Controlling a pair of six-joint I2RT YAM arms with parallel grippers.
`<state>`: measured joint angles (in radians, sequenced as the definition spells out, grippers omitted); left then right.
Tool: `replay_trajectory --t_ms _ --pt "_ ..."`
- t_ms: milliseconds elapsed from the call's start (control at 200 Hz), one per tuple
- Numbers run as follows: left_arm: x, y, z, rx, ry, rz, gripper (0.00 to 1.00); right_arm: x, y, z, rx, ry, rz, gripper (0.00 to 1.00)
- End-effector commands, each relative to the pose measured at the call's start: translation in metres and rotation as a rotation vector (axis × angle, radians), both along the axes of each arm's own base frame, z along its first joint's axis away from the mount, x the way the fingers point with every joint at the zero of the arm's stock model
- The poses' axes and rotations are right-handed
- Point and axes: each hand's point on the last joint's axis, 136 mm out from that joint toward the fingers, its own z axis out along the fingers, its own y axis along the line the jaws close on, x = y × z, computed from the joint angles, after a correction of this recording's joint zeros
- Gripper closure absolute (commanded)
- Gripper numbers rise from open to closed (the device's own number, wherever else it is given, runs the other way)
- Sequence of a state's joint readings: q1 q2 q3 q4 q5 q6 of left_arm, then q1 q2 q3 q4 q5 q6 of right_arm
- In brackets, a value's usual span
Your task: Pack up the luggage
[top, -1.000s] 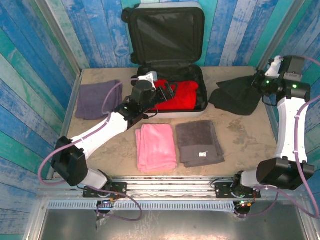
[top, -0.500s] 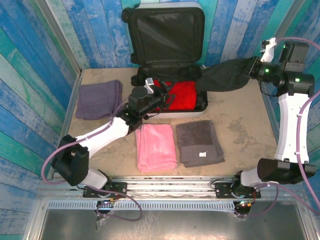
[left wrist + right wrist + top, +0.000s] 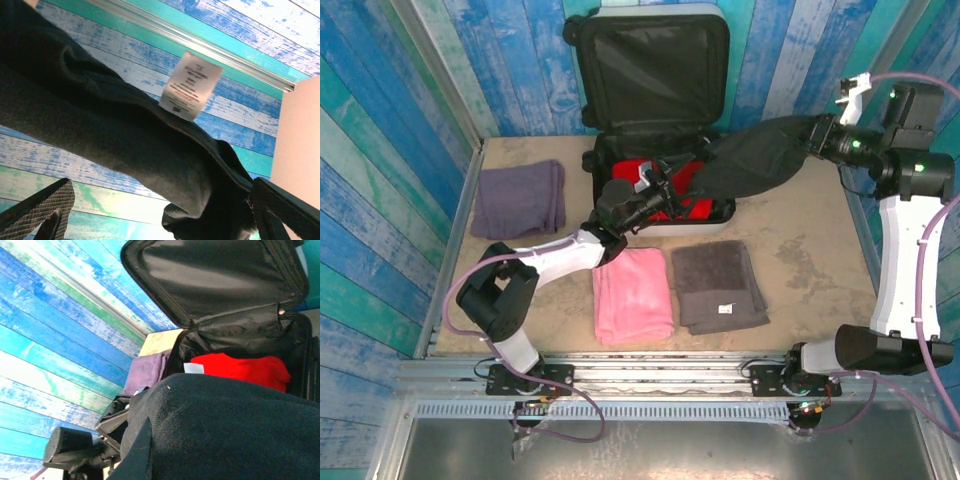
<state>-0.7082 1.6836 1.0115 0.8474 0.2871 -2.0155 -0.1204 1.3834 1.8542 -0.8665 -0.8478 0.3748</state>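
My left gripper moves in toward the black cloth's loose end (image 3: 702, 182) (image 3: 197, 192) next with its fingers spread, because my right gripper then holds only the opposite end.
The luggage (image 3: 655, 70) lies open at the back of the table, its lid upright against the wall, with a red cloth (image 3: 694, 202) in its base. My right gripper (image 3: 823, 135) is shut on a black cloth (image 3: 760, 155), which stretches down and left over the luggage's right half. My left gripper (image 3: 665, 188) is open over the red cloth, just below the black cloth's lower end. In the left wrist view the black cloth (image 3: 125, 125) with a white label (image 3: 192, 85) hangs above the spread fingers (image 3: 35, 212). The right wrist view has the black cloth (image 3: 225, 430) in front of the luggage (image 3: 225, 275).
A pink towel (image 3: 633, 293) and a grey towel (image 3: 720, 287) lie folded side by side near the front of the table. A purple towel (image 3: 518, 198) lies at the left, beside the luggage. Blue plank walls close in the table on three sides.
My right gripper lifted the black cloth off the table at the right and carried it left over the luggage. My left gripper moved right, under the cloth's lower end.
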Motion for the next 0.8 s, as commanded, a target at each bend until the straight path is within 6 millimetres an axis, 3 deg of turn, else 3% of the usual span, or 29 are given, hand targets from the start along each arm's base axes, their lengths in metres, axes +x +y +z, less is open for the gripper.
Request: replay_trajectory --t_ms 0,335,566,796 --pt "0.004 -0.003 -0.011 -0.057 0.046 -0.003 0.07 -0.015 0.013 0.031 0.025 -0.101 0.065 1.00" --pt "0.019 -0.005 -0.049 -0.071 0.131 0.038 0.07 -0.029 0.024 0.036 0.032 -0.114 0.125 1.00" --pt "0.025 -0.005 -0.082 -0.081 0.166 0.055 0.07 -0.037 0.033 0.028 0.033 -0.092 0.180 1.00" --pt "0.037 0.003 -0.085 -0.044 0.139 0.089 0.07 -0.041 0.037 0.016 0.011 -0.060 0.205 1.00"
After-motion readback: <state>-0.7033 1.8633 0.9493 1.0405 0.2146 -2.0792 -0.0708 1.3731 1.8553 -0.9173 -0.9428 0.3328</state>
